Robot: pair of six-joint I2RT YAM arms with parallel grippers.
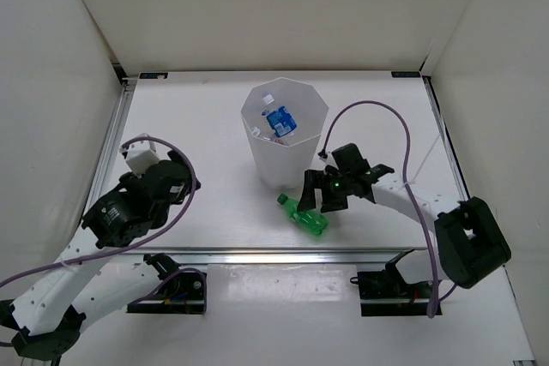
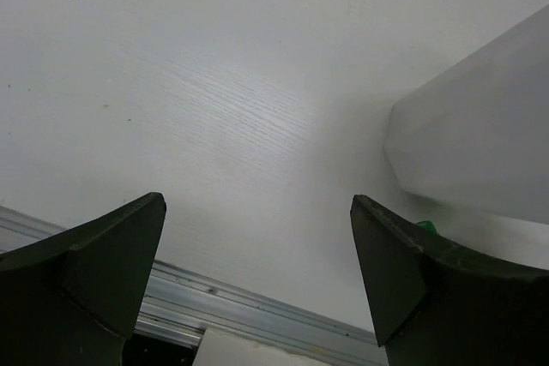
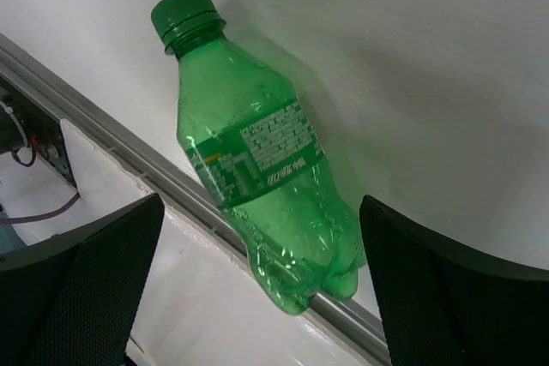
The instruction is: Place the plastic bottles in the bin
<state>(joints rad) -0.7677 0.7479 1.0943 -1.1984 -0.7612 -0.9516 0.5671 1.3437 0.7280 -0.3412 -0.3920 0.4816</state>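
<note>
Next, my right gripper lowers its open fingers around the label's base-side end and closes, since the green bottle lies below, its width already between them.
The white bin stands upright mid-table. Inside it I see the blue-labelled bottle and part of another clear bottle with white and red; any others are hidden. The green bottle lies on its side just in front of the bin, cap toward the bin. My right gripper is open over it. In the right wrist view the fingers straddle the green bottle's base without touching. My left gripper is open and empty, left of the bin. The left wrist view shows the bin wall.
An aluminium rail runs along the table's front edge, close to the green bottle's base, and also shows in the right wrist view and the left wrist view. White walls enclose the table at the back and sides.
</note>
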